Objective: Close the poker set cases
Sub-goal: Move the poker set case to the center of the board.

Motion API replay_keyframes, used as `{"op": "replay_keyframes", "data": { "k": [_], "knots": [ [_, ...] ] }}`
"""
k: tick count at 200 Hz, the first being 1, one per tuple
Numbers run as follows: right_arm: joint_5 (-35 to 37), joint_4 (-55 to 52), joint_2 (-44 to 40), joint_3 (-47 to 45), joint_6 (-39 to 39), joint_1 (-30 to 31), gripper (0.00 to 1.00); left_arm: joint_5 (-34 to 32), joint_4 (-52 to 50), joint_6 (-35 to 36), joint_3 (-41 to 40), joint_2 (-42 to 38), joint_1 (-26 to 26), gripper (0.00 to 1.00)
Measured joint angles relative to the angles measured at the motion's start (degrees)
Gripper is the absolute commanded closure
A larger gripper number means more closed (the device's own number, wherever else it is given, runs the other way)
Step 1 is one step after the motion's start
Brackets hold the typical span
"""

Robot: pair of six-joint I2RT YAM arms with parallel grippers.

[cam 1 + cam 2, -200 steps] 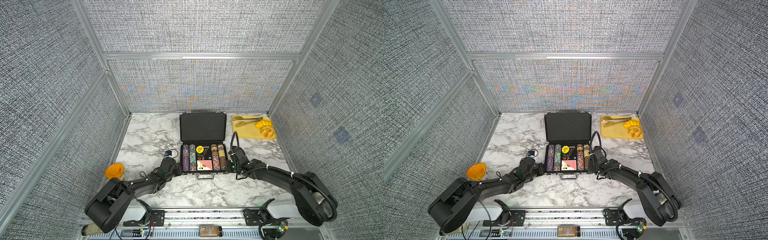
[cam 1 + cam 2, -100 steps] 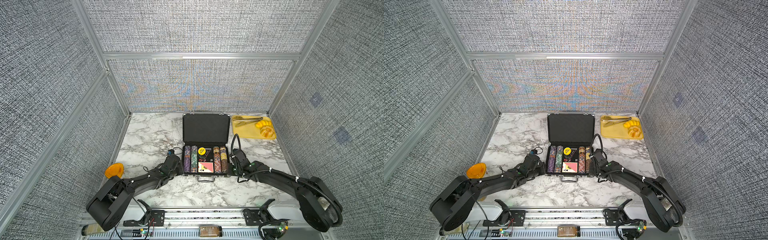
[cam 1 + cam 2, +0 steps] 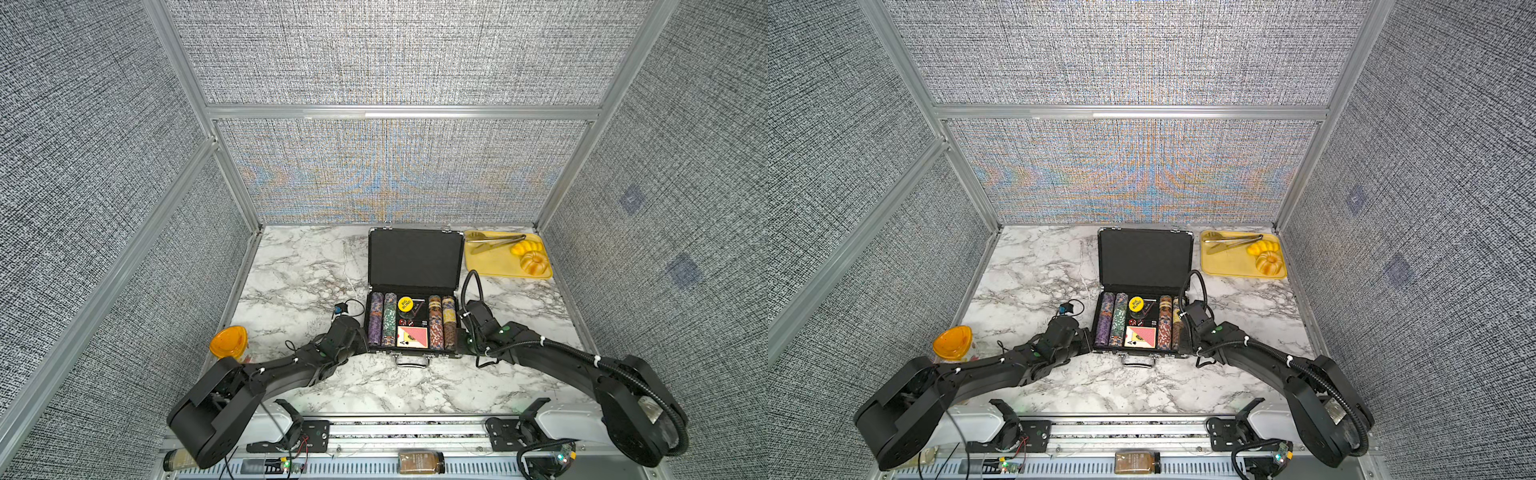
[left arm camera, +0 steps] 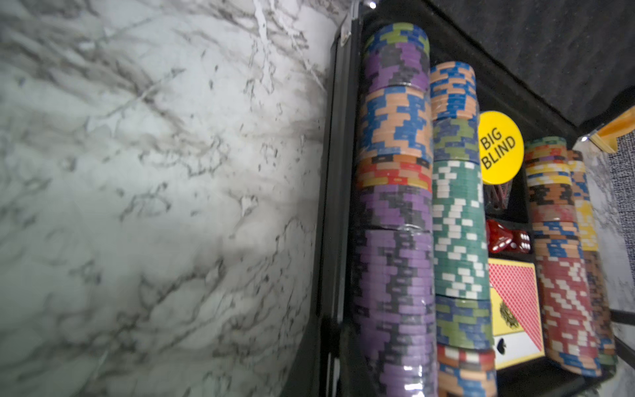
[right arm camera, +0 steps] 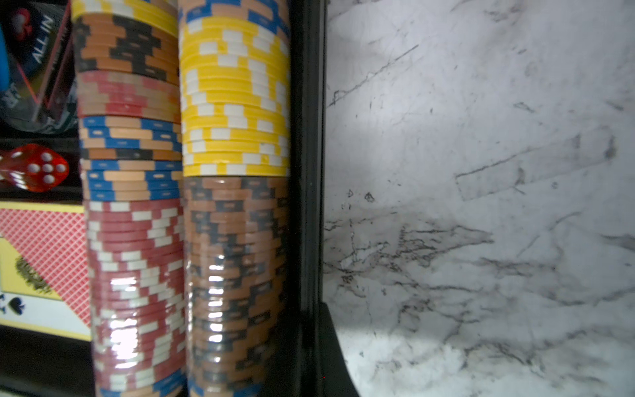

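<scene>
I need to pull the case's side back over the bare marble in front of the case with my right gripper and then release it, because the case's open lid is close to the yellow tray.
The poker set case (image 3: 415,257) (image 3: 1144,257) lies open mid-table. Its black foam-lined lid stands up at the back, and its base holds rows of coloured chips (image 3: 388,320), cards and dice. My left gripper (image 3: 361,337) (image 3: 1088,338) is at the case's left side. In the left wrist view it (image 4: 335,330) is shut over that side's wall (image 4: 338,172), beside the purple chips. My right gripper (image 3: 459,337) (image 3: 1185,338) is at the right side. In the right wrist view it (image 5: 309,309) is shut over that wall (image 5: 307,137), beside the brown chips.
A yellow tray (image 3: 494,266) with metal tongs and orange food stands at the back right, close to the lid. An orange-lidded cup (image 3: 227,343) stands near the left wall. A jar (image 3: 420,462) lies on the front rail. Grey enclosure walls surround the marble table (image 3: 307,270).
The open case has slid a little to the right, and both grippers have moved with it at its sides. The lid still stands up.
</scene>
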Motion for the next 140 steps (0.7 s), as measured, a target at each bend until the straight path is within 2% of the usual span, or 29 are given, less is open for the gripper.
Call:
{"op": "replay_keyframes", "data": {
  "k": [33,61,119,127,140],
  "knots": [
    [4.3,-0.1,0.5,0.1,0.3,4.3,1.00,1.7,-6.6,-4.0,-1.4,-6.1,-0.5,1.00],
    [6.3,-0.5,0.5,0.1,1.6,6.4,1.00,2.0,-9.5,-5.6,-1.3,-7.8,-0.6,1.00],
    [4.1,-6.2,0.9,2.9,2.4,6.6,0.98,2.3,-12.6,-6.5,-0.9,-9.3,-0.7,1.00],
    [3.2,-7.0,0.7,3.3,2.4,6.3,0.95,2.6,-13.5,-6.7,-0.9,-9.8,-0.7,0.90],
    [1.8,-8.0,0.4,3.7,2.4,5.7,0.90,3.1,-14.9,-7.2,-0.7,-10.6,-0.7,0.87]
  ]
}}
